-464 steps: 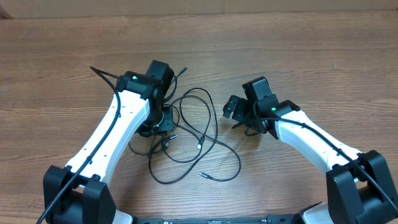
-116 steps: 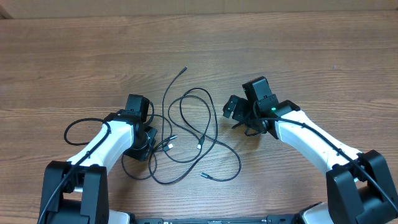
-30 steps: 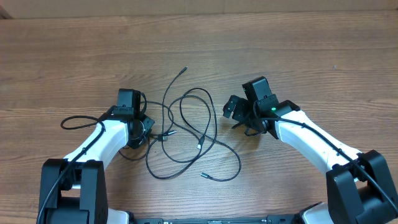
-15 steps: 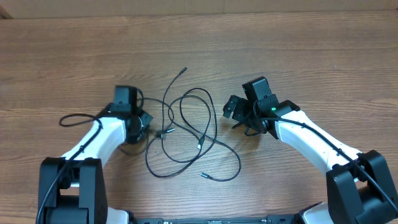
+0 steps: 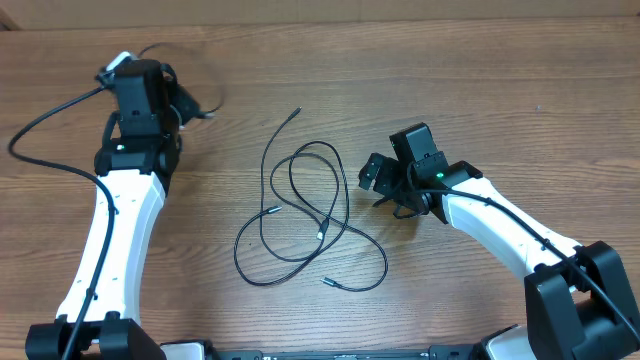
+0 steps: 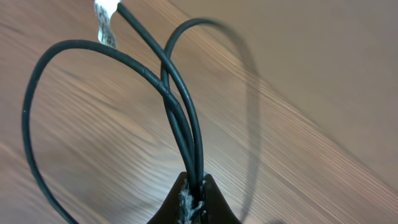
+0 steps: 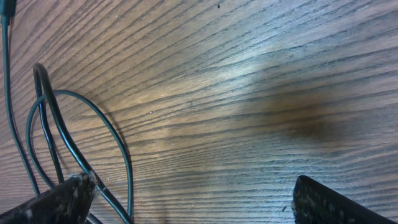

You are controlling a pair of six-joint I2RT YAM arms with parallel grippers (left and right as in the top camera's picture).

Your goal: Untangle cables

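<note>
I will lower my left gripper and release the thin black cable on the bare wooden tabletop below, clear of the other cables.
My left gripper [image 5: 172, 100] is at the back left of the table, shut on a thin black cable [image 5: 205, 90]. In the left wrist view the fingertips [image 6: 194, 190] pinch three strands of this cable [image 6: 180, 118], which loops upward, with its white tag [image 6: 104, 22] at the top left. The other cables [image 5: 300, 215] lie in loose overlapping loops at the table's centre, with plug ends at the back [image 5: 297, 112] and front [image 5: 328, 282]. My right gripper [image 5: 385, 188] is open and empty just right of them. Its wrist view [image 7: 193, 202] shows cable loops [image 7: 68, 143] beside its left finger.
A thicker black arm cable [image 5: 40, 120] arcs out to the left of the left arm. The wooden table [image 5: 480, 80] has bare surface at the back and right.
My left arm has swung from beside the pile to the back left, carrying one cable clear of the others. The pile has lost its left loops. The right arm has not moved.
</note>
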